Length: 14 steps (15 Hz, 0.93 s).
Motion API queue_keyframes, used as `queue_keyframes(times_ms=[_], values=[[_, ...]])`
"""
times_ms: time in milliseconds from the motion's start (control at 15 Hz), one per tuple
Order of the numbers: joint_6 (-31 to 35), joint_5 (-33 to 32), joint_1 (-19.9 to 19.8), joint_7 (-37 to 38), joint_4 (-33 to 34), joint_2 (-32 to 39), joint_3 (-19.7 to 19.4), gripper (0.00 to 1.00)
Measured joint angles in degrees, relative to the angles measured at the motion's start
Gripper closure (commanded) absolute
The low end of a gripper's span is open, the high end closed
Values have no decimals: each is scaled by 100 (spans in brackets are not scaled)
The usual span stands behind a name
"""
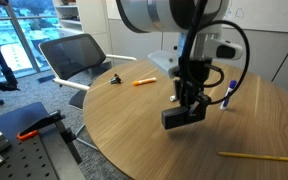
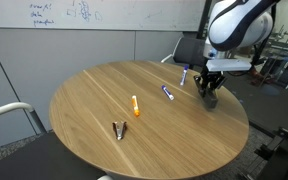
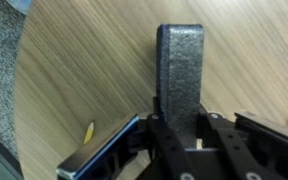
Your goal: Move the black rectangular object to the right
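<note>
The black block goes down onto the bare tabletop just below next, and my gripper releases it. That spot lies clear of the pencil and markers.
The black rectangular object (image 1: 177, 117) is a matte black oblong block. My gripper (image 1: 191, 102) is shut on one end of it and holds it low over the round wooden table (image 1: 134, 140). In the wrist view the block (image 3: 180, 65) sticks out forward from between the fingers (image 3: 180, 128). In an exterior view the gripper (image 2: 210, 90) is over the far right part of the table (image 2: 94, 100), with the block (image 2: 211, 99) under it. I cannot tell whether the block touches the tabletop.
An orange marker (image 1: 144, 81) (image 2: 135, 105), a small dark staple remover (image 1: 115, 79) (image 2: 119, 129), a blue marker (image 1: 228, 94) (image 2: 169, 93) and a pencil (image 1: 256, 156) lie on the table. A chair (image 1: 74, 55) stands behind the table's edge.
</note>
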Motion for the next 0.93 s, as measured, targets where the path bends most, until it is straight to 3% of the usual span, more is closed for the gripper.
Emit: queue_keyframes(times_ms=[200,267,733,800,933], values=[[-3,3,100,71,554,546,0,93],[-46,4,102,71,710,654,-2,50],[-857,16,32,-69,1462,923,-6,2],[-1070,16,20,-219,1522,897,11,19],[-1474,18,-33,-644,1539,728,104,5]])
